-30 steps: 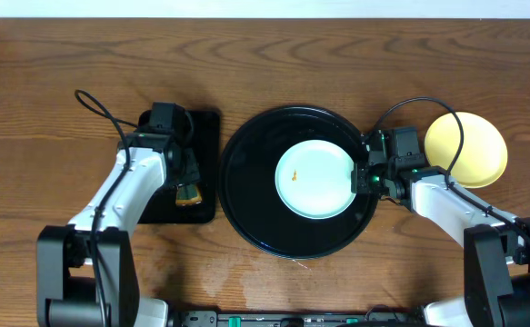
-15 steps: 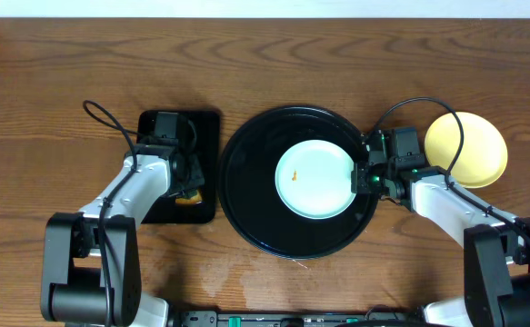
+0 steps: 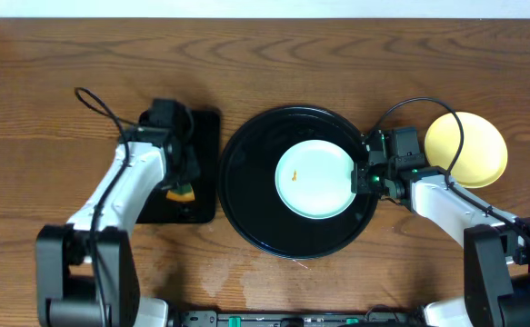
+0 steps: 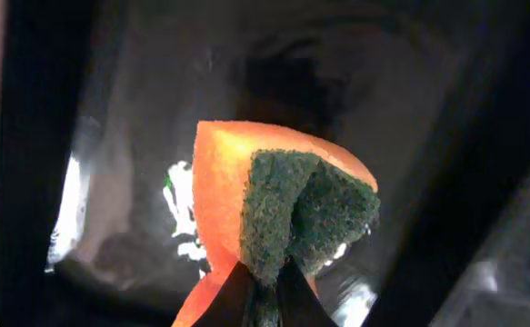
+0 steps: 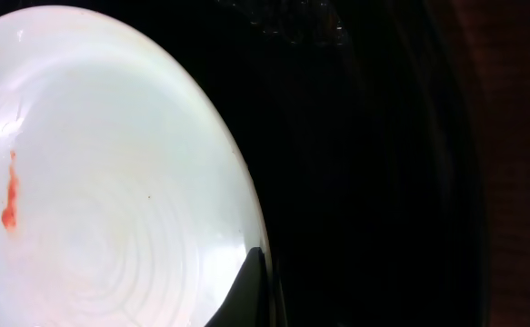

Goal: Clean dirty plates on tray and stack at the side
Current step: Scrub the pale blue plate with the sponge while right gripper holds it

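Next, my left gripper will move over an orange smear (image 3: 294,175) to wipe, then return over the small black tray (image 3: 203,186) and release the sponge, since the smear still marks the plate.
A pale mint-blue plate (image 3: 315,178) with a small orange smear (image 3: 294,175) lies on the round black tray (image 3: 246,213). My right gripper (image 3: 361,177) is shut on the plate's right rim. In the right wrist view one dark finger (image 5: 246,292) lies on top of the plate (image 5: 110,182) at its edge, over the tray (image 5: 365,163). A pale yellow plate (image 3: 469,148) sits on the table to the right of the tray. My left gripper (image 3: 182,185) is shut on an orange sponge with a green scouring side (image 4: 283,200), squeezing it just above a small black tray.
The small black rectangular tray (image 3: 201,136) lies left of the round tray, under my left gripper. Cables loop from both arms over the wooden table (image 3: 265,64). The arm bases stand at the front corners.
My left gripper has shut on the sponge and raised it slightly off the small tray. The right gripper and the mint-blue plate have not moved.
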Motion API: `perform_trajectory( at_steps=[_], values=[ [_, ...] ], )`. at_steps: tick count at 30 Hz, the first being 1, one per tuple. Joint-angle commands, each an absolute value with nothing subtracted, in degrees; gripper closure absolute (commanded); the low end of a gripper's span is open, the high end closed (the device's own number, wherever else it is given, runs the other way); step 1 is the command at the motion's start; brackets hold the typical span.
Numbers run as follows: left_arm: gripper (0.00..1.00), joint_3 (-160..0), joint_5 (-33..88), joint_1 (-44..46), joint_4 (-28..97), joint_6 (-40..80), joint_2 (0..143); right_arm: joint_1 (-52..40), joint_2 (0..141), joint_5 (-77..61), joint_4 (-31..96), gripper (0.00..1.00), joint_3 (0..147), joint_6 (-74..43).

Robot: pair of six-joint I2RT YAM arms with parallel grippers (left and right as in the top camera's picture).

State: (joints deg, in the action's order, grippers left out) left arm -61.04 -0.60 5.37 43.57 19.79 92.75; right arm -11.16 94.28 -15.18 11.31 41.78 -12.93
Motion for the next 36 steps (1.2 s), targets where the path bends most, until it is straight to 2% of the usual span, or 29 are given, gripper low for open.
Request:
perform_trajectory(
  at_steps=[1, 7, 23, 27, 33, 36],
  values=[
    [0.93, -67.02, -0.93, 8.03, 45.50, 19.92, 88.23, -10.59, 95.37, -13.39, 11.62, 0.99, 41.80, -12.95],
    [0.93, -68.60, 9.96, 14.41, 37.98, 21.91, 86.98, -10.61, 95.44, -8.47, 11.84, 0.99, 41.78, -17.17],
    [0.93, -68.60, 10.09, 39.18, 21.19, 32.25, 104.77, -14.46, 95.61, -6.42, 12.86, 0.99, 41.78, -17.32],
    [0.92, -68.60, 10.09, 40.91, 19.57, 35.53, 108.14, -14.48, 95.61, -6.26, 13.02, 0.99, 41.78, -17.32],
    [0.93, -68.58, 8.86, 39.51, 18.92, 33.80, 111.90, -14.48, 95.61, -6.26, 13.10, 0.99, 41.78, -17.32],
    [0.93, -68.60, -2.50, 38.81, 20.36, 30.22, 113.40, -14.48, 95.61, -6.26, 13.13, 0.99, 41.78, -17.32]
  ],
)
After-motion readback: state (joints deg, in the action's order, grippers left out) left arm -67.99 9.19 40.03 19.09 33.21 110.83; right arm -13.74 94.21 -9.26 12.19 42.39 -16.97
